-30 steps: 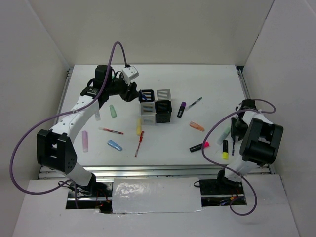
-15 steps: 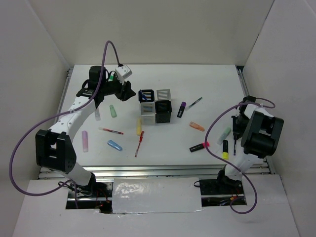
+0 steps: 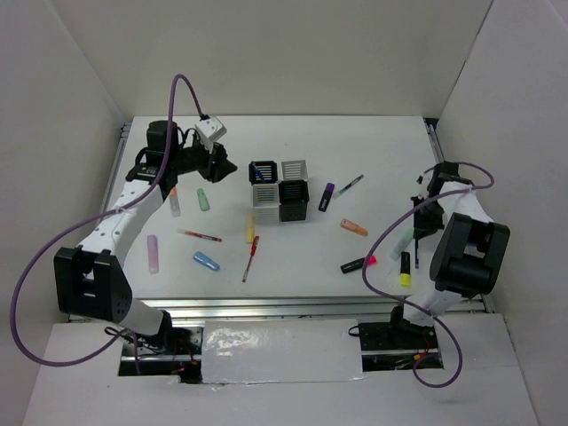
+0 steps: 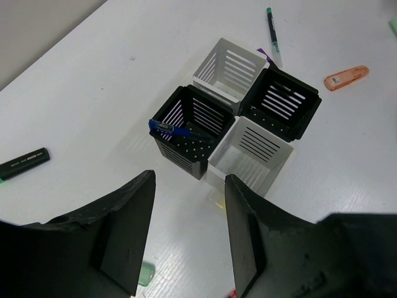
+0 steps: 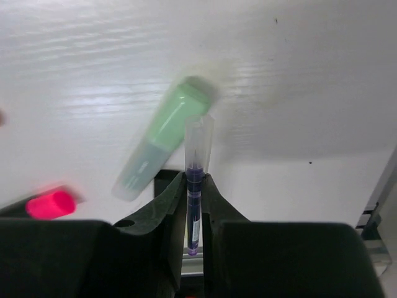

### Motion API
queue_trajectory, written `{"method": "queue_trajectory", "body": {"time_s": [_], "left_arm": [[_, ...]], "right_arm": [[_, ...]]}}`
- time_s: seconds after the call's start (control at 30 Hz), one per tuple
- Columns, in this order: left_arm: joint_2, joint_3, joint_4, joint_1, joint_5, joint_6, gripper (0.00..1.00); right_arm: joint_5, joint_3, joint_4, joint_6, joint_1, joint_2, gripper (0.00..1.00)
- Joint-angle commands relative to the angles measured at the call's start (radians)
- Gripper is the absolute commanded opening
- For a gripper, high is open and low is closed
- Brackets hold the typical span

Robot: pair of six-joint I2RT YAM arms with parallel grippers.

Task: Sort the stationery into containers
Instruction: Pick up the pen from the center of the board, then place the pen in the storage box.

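Observation:
The robot's right gripper will go up and swing to the left in the top view, to let go over the black cup (image 3: pixel 264 174), since a blue pen lies there.
The containers (image 3: pixel 280 190), two black and two white slotted cups in a block, stand mid-table. A blue pen (image 4: pixel 170 128) lies in one black cup (image 4: pixel 189 133). My left gripper (image 3: pixel 218 165) hovers left of the block, open and holding nothing (image 4: pixel 189 181). My right gripper (image 5: pixel 194 177) is shut on a thin purple pen (image 5: pixel 193 192) with a clear cap, at the table's right side (image 3: pixel 422 219). A pale green marker (image 5: pixel 164 136) lies just beyond its fingertips. Other stationery is scattered around: a yellow marker (image 3: pixel 249 228), two red pens (image 3: pixel 251 257), a purple marker (image 3: pixel 327 196) and an orange marker (image 3: pixel 354 227).
Left of the cups lie a green marker (image 3: pixel 203 199), a pink marker (image 3: pixel 153 253) and a blue marker (image 3: pixel 206 260). On the right are a black highlighter with a pink end (image 3: pixel 358 264), a yellow-ended highlighter (image 3: pixel 405 268) and a green-capped pen (image 3: pixel 350 185). White walls enclose the table.
My right gripper closed on the thin purple pen and shifted slightly toward the back. The left arm drew back leftward from the containers, jaws still open.

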Motion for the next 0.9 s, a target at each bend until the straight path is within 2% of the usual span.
{"method": "queue_trajectory", "body": {"time_s": [0.0,0.23,0.4,0.47,0.53,0.57,0.63,0.67,0.7,0.77,0.8,0.87], "left_arm": [[-0.041,-0.006,0.048,0.008,0.037,-0.01,0.61],[-0.058,-0.004,0.056,0.038,0.039,-0.068,0.61],[-0.072,-0.023,0.074,0.078,0.051,-0.16,0.65],[-0.098,-0.044,0.093,0.092,0.031,-0.187,0.71],[-0.127,-0.07,0.123,0.11,0.004,-0.226,0.74],[-0.135,-0.078,0.123,0.119,-0.002,-0.273,0.75],[-0.165,-0.107,0.162,0.135,-0.007,-0.293,0.81],[-0.188,-0.118,0.168,0.162,-0.007,-0.306,0.89],[-0.202,-0.144,0.172,0.175,-0.009,-0.31,0.91],[-0.224,-0.171,0.18,0.188,-0.009,-0.312,0.94],[-0.245,-0.191,0.188,0.193,-0.016,-0.307,0.99],[-0.267,-0.208,0.194,0.205,-0.044,-0.304,0.99]], "right_arm": [[-0.053,0.098,-0.054,0.011,0.025,-0.096,0.0],[-0.156,0.291,-0.042,0.03,0.089,-0.233,0.0],[-0.209,0.503,0.036,0.1,0.205,-0.247,0.0],[-0.235,0.523,0.154,0.167,0.247,-0.258,0.0],[-0.24,0.537,0.293,0.195,0.336,-0.264,0.0],[-0.238,0.543,0.331,0.201,0.424,-0.256,0.0],[-0.208,0.538,0.476,0.229,0.5,-0.247,0.0],[-0.2,0.524,0.532,0.231,0.569,-0.239,0.0],[-0.191,0.479,0.669,0.231,0.601,-0.233,0.0],[-0.124,0.437,0.792,0.22,0.673,-0.204,0.0],[-0.093,0.425,0.916,0.212,0.736,-0.186,0.0],[-0.022,0.425,0.993,0.22,0.782,-0.109,0.0]]}}
